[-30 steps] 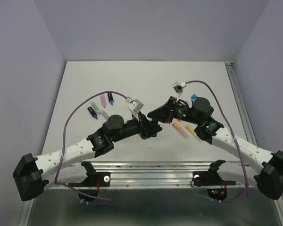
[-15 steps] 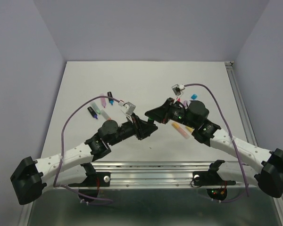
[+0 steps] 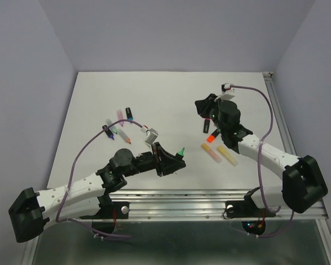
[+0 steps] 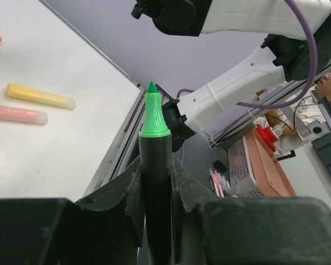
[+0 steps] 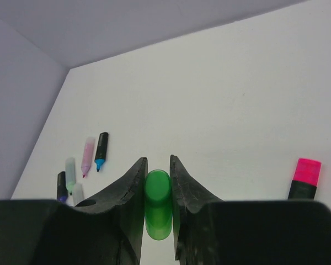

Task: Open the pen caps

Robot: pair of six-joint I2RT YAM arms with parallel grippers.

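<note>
I need to move my right gripper down and to the right in the top view, past the pink-capped pen toward the table, because the green tip of the highlighter is bare.
My left gripper (image 3: 172, 157) is shut on a black highlighter barrel (image 4: 156, 182) whose bare green tip (image 4: 153, 113) points up and right; the tip also shows in the top view (image 3: 180, 150). My right gripper (image 3: 202, 106) is at the back right, above the table, shut on a stubby green pen cap (image 5: 157, 203) that stands upright between its fingers. The two grippers are well apart. A black pen with a pink cap (image 5: 304, 176) lies at the right. A black pen with a red-orange cap (image 3: 209, 134) lies under the right arm.
Several uncapped pens lie in a cluster at the left (image 3: 117, 126), among them a pink one (image 5: 87, 156) and a black one with a blue tip (image 5: 101, 150). A peach highlighter (image 3: 211, 152) and a yellow one (image 3: 227, 155) lie at the right front. A metal rail (image 3: 182, 196) runs along the near edge.
The grippers met at the table's middle, then pulled apart. The green cap came off with the right gripper, which swung back and right. The left gripper drew toward the near edge with the barrel.
</note>
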